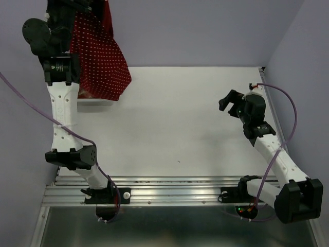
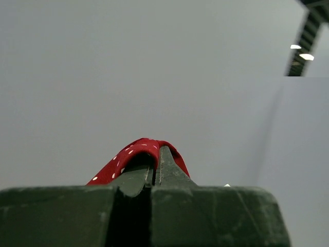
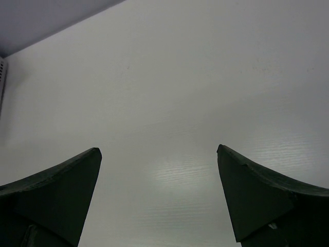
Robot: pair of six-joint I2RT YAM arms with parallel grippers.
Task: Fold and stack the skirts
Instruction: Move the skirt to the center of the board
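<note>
The space beside the hanging skirt is bare, so my left gripper will swing toward the table's middle (image 1: 159, 117) and go down there to open.
A dark red skirt with white polka dots (image 1: 100, 56) hangs at the far left of the top view, its lower edge near the white table (image 1: 185, 118). My left gripper (image 1: 85, 6) is raised high at the top edge and is shut on the skirt's upper part. In the left wrist view the closed gripper (image 2: 156, 154) pinches a fold of the dotted skirt (image 2: 128, 154). My right gripper (image 1: 229, 103) is open and empty above the table's right side. It shows wide open in the right wrist view (image 3: 159, 154). The other two skirts are not visible.
A white edge (image 1: 95, 101), partly hidden, shows under the hanging skirt at the table's far left. Lilac walls enclose the back and both sides. A metal rail (image 1: 169, 193) with both arm bases runs along the near edge.
</note>
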